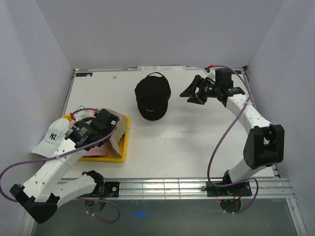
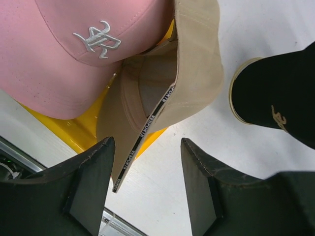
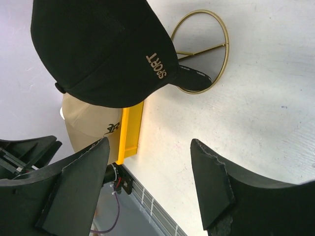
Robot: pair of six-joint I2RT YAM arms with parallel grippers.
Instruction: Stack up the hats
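Observation:
My left gripper will lower next, turning slightly, until both fingers straddle the tan hat's slanting, lettered rim.
The black hat rests mid-table on the gold wire stand; it also shows in the right wrist view and the left wrist view. The pink hat and the tan hat lie together in the yellow tray. The white hat with a dark NY logo lies left of the tray. My left gripper hovers open over the tray's right part, with the tan hat's edge hanging by its left finger. Right of the black hat, my right gripper is open and empty.
The yellow tray sits at the table's near left. White walls close in on the left, back and right. A metal rail runs along the near edge by the arm bases. Purple cables loop from both arms.

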